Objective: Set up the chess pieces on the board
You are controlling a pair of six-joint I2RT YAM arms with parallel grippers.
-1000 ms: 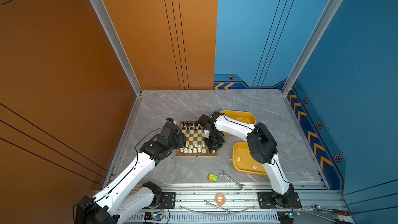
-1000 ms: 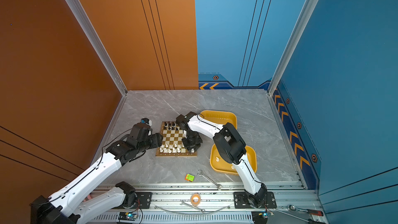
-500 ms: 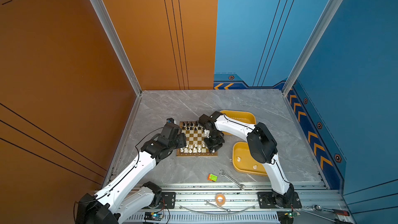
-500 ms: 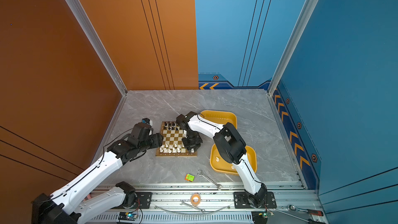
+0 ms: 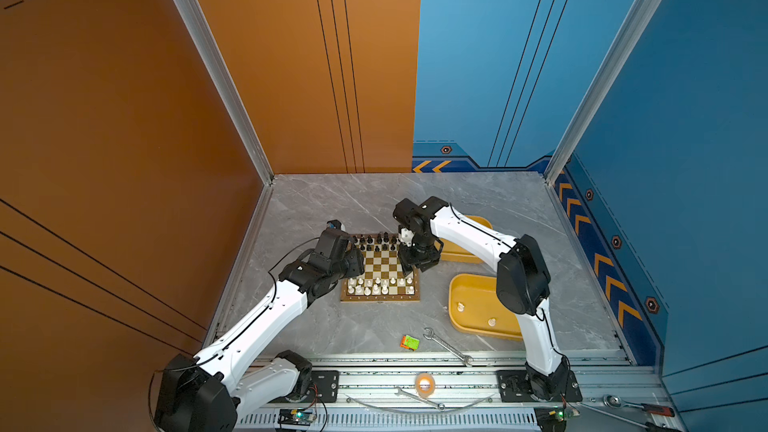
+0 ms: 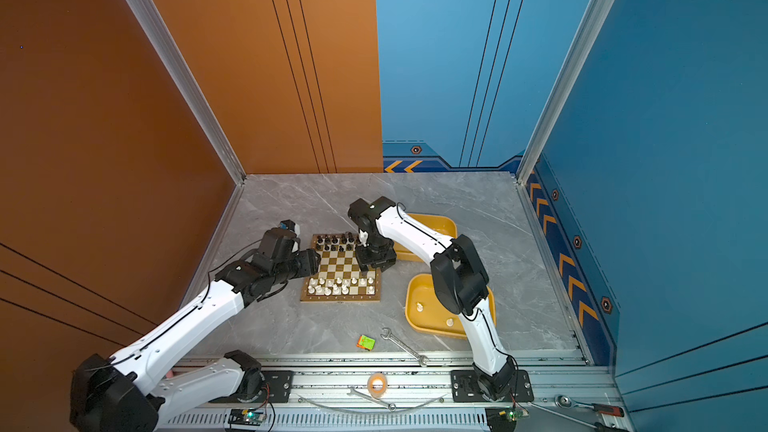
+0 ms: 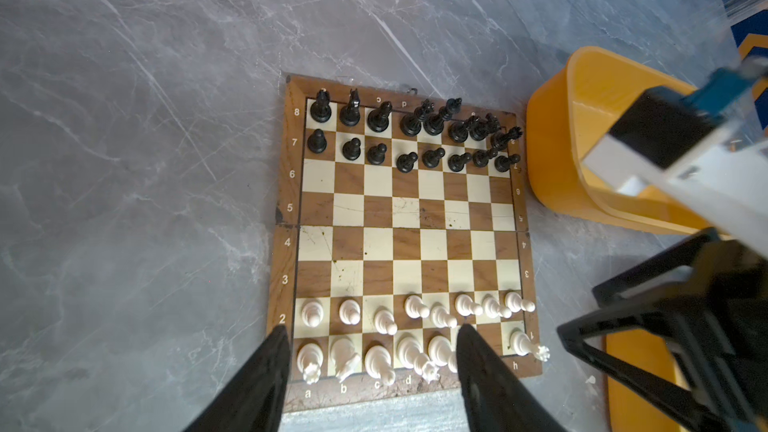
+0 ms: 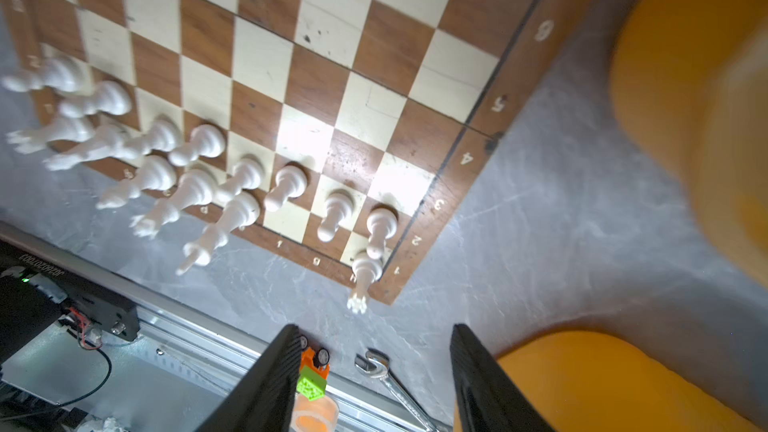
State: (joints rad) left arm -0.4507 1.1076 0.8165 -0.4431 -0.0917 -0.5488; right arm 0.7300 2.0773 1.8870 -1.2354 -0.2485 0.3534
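Observation:
The near tray's white piece nearest the board is still unplaced, so the robot's right gripper should move back and down onto it.
The board (image 5: 380,270) (image 6: 340,272) lies mid-table. Black chess pieces (image 5: 376,241) (image 7: 433,157) fill its two far rows. White chess pieces (image 5: 376,286) (image 7: 349,311) (image 8: 291,181) stand along its two near rows. Two more white pieces (image 5: 460,306) (image 6: 449,321) sit in the near yellow tray (image 5: 469,290). My left gripper (image 5: 359,263) (image 7: 372,336) hovers open over the board's left edge, with white pieces beneath it. My right gripper (image 5: 409,265) (image 8: 374,338) hangs open and empty above the board's right side.
A second yellow tray (image 5: 482,224) lies behind the right arm. On the table's front strip are a green and orange toy (image 5: 410,342) and a wrench (image 5: 446,347). A tape roll (image 5: 424,383) and more tools rest on the front rail.
My right gripper's jaws have spread apart over the board's right side. The left arm has shifted only slightly.

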